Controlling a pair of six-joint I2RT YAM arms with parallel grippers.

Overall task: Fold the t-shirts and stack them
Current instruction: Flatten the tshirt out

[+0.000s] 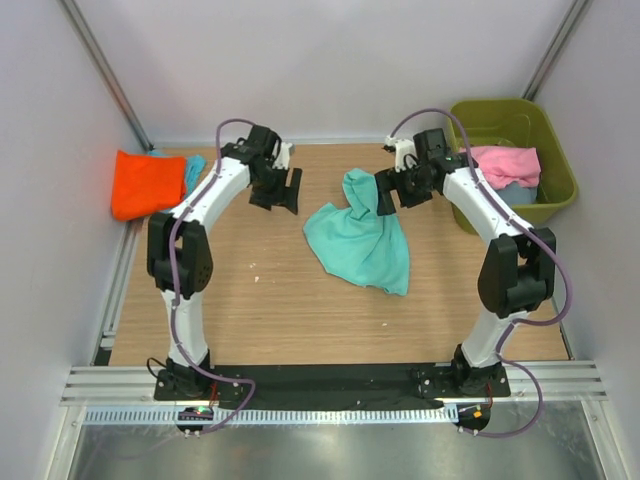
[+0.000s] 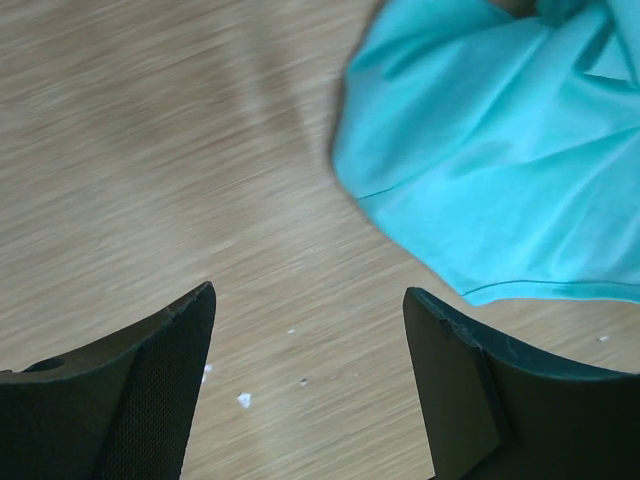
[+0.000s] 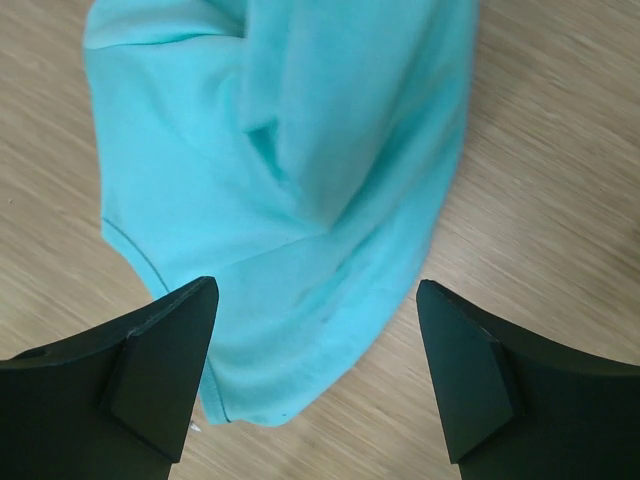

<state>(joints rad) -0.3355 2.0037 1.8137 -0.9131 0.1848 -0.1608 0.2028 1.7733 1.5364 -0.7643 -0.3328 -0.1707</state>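
The right gripper moves back to its left in the top view next and down onto the t-shirt's hem corner (image 1: pixel 329 267) (image 3: pixel 115 230), which lies flat there below it.
A teal t-shirt (image 1: pixel 357 235) lies crumpled on the wooden table near the middle. My right gripper (image 1: pixel 388 195) hovers over its upper right part, open, with the cloth (image 3: pixel 290 150) below the jaws and nothing between them (image 3: pixel 317 284). My left gripper (image 1: pixel 285 192) stands open above bare wood to the left of the shirt, whose edge (image 2: pixel 480 150) shows at the upper right of the left wrist view; its jaws (image 2: pixel 308 292) hold nothing. An orange t-shirt (image 1: pixel 146 183) lies folded at the far left. A pink t-shirt (image 1: pixel 505 160) rests on a pale blue one (image 1: pixel 518 192) in the bin.
An olive-green bin (image 1: pixel 510 118) stands at the back right corner. A bit of blue cloth (image 1: pixel 194 168) shows beside the orange shirt. White walls close in the table (image 1: pixel 260 300) on three sides. Small white crumbs (image 2: pixel 243 399) lie on the wood.
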